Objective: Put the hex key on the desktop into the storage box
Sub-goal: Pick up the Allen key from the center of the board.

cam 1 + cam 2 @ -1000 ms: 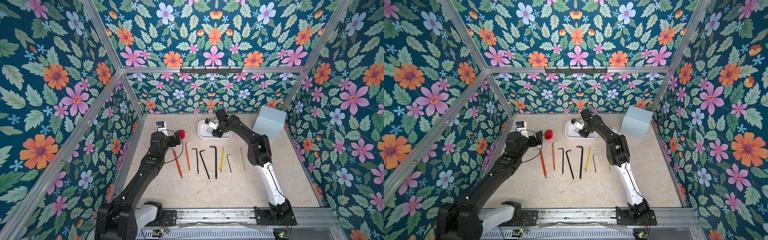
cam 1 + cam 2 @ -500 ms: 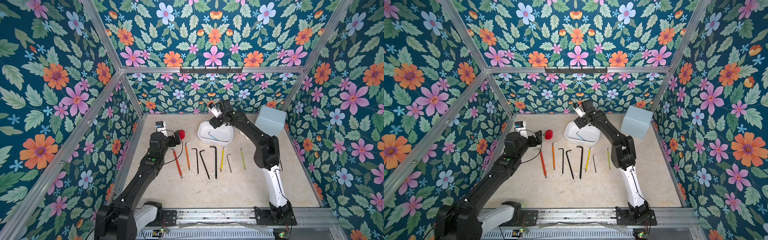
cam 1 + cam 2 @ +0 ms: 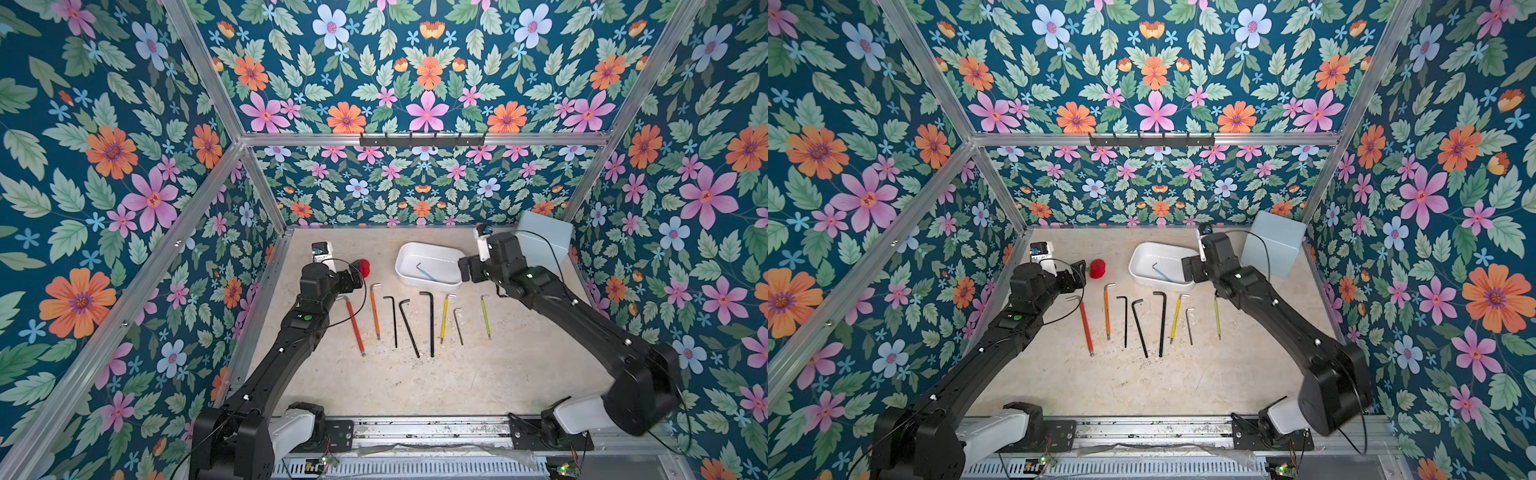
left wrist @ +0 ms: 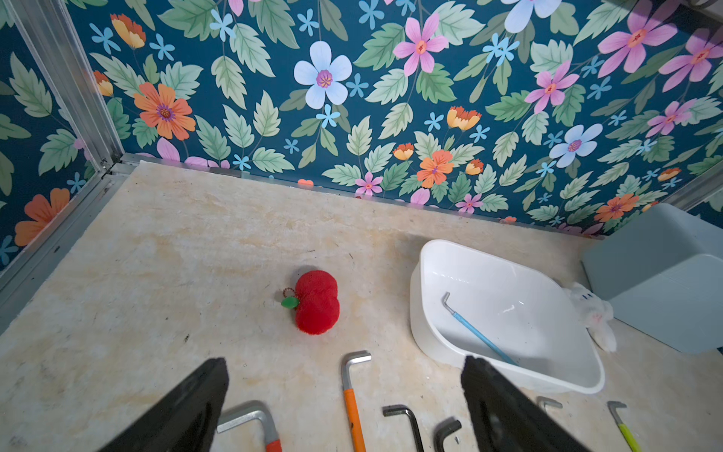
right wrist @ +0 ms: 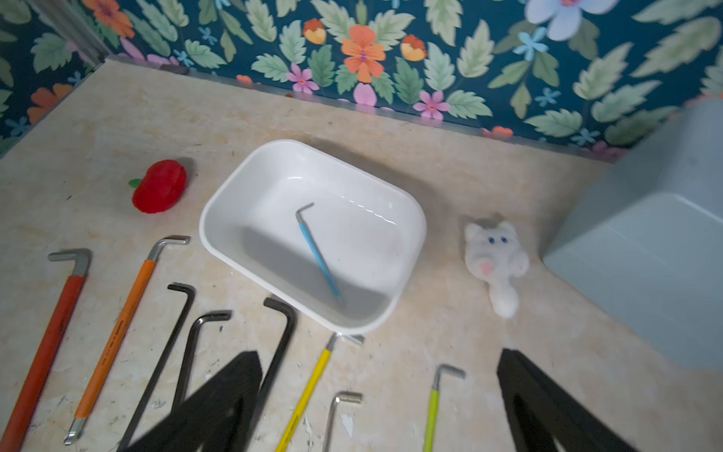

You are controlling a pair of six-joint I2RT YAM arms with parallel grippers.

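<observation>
The yellow-green hex key lies clear of its neighbors, so the right gripper will next pull back from the storage box [image 3: 441,257] and go down onto the yellow-green hex key's handle [image 3: 485,315].
The white storage box [image 3: 441,257] stands at the back of the beige desktop [image 3: 478,374] with a blue-handled hex key [image 3: 427,272] lying loose inside it, also plain in the right wrist view [image 5: 317,256]. Several more hex keys lie in a row in front of the box, from a red one [image 3: 355,329] to a yellow-green one [image 3: 485,318]. My right gripper [image 3: 467,269] hangs by the box's right end, open and empty [image 5: 377,352]. My left gripper [image 4: 344,359] is open and empty over the left end of the row, above the orange hex key [image 4: 354,415].
A red plush apple [image 3: 364,268] lies left of the box. A small white plush cat [image 5: 495,262] sits between the box and a larger pale blue box [image 3: 542,241] in the back right corner. Floral walls close three sides.
My right gripper opened over the storage box and let the blue hex key drop in. It then drew back to the box's right end. The left arm has not moved.
</observation>
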